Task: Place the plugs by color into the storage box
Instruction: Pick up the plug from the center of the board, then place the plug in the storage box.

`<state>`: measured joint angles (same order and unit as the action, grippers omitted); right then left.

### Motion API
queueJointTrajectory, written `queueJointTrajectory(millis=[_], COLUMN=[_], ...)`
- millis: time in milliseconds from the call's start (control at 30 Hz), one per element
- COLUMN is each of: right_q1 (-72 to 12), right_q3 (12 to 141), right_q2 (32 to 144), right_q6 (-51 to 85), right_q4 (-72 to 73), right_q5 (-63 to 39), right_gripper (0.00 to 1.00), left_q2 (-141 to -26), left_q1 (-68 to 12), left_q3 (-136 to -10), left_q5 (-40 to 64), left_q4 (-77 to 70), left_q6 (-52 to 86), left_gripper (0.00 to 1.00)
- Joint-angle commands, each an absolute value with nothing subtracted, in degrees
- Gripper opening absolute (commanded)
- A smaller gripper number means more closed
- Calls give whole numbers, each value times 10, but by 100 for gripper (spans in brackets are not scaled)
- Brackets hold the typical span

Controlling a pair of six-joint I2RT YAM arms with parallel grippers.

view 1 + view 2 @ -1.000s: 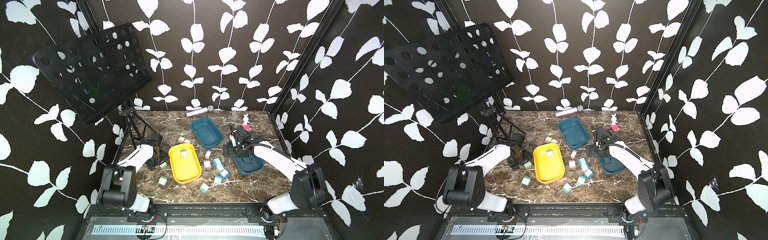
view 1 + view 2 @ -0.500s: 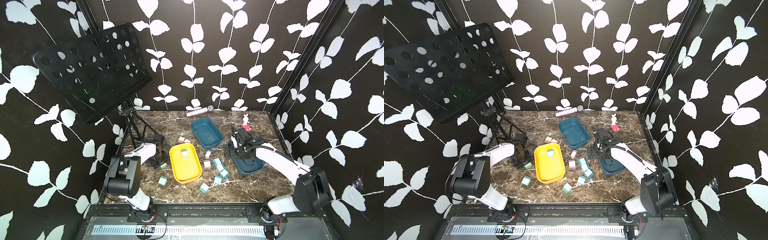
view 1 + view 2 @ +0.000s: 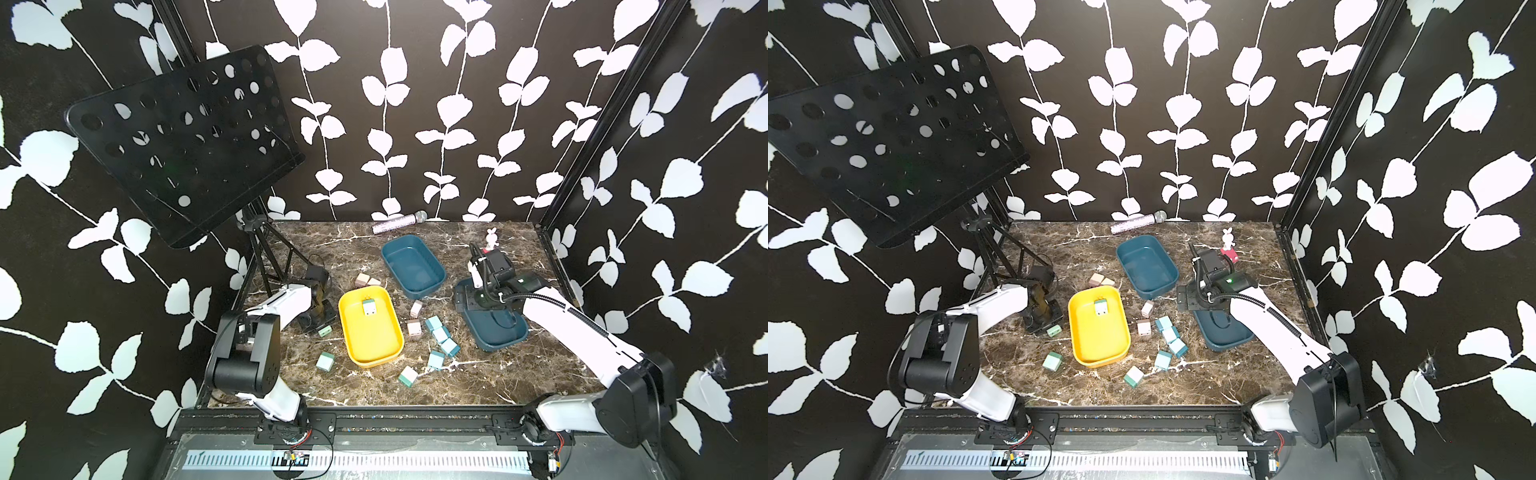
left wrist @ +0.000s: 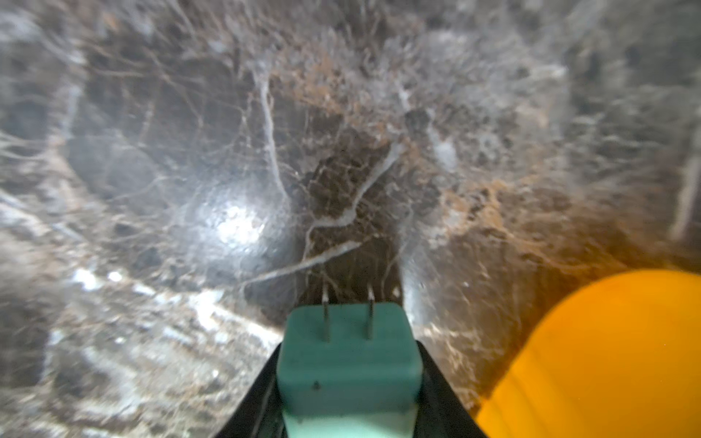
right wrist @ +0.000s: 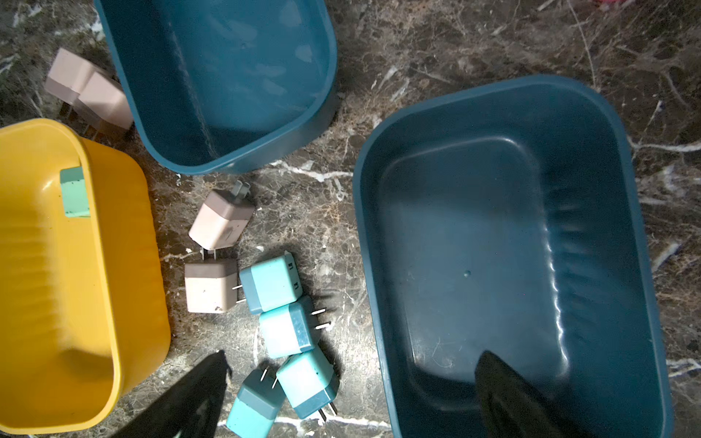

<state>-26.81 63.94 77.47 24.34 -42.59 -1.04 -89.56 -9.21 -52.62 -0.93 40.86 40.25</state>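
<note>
My left gripper needs to rise over the yellow box's rim, then go down inside and release the plug, because the clear bottom of the box beside the boxed plug is across that rim.
My left gripper (image 3: pixel 320 327) is low on the table just left of the yellow storage box (image 3: pixel 352 349), shut on a mint green plug (image 4: pixel 348 364) whose prongs point away from the wrist camera. Another mint plug (image 3: pixel 368 306) lies inside the yellow box. My right gripper (image 3: pixel 478 297) hangs open over the left rim of the near blue box (image 3: pixel 505 338), nothing between its fingers (image 5: pixel 206 383). Light blue plugs (image 5: pixel 288 330) cluster between the yellow and blue boxes, beside pink-beige plugs (image 5: pixel 210 286). Two mint plugs (image 3: pixel 325 361) lie near the front.
A second blue box (image 3: pixel 432 282) stands at the back middle with two pink-beige plugs (image 3: pixel 368 280) to its left. A music stand (image 3: pixel 187 137) with tripod legs fills the back left. A microphone (image 3: pixel 399 222) and a red block with a rabbit figure (image 3: pixel 491 241) sit at the back.
My left gripper's jaws have closed on the mint green plug beside the yellow box. The right gripper has stayed open over the blue box's rim.
</note>
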Motion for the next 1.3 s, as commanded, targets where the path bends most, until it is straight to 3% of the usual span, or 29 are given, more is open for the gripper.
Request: queueJointTrajectory(millis=[0,333,567,767,1267], right_q1=[-253,-222,-222,-222,-222], right_q3=[638,594,562,561,534], right_q2=[752,750,759,759,753], right_q6=[257,297,320,318,327], right_q4=[-430,-402,-375,-380,-380], right_q5=[0,-49,-60,-54,-52], right_gripper=[99,99,99,99,99], left_q2=[-852,-825,-882,-928,-991], left_q1=[-90,-98,-188,-240,-243], left_q3=[-559,-665,-730,-720,-647], left_q5=[-18,9,28,38,20], left_q4=[456,512,498,448,391], left_q6=[386,372,402,433,403], left_gripper=[40,39,40,40,40])
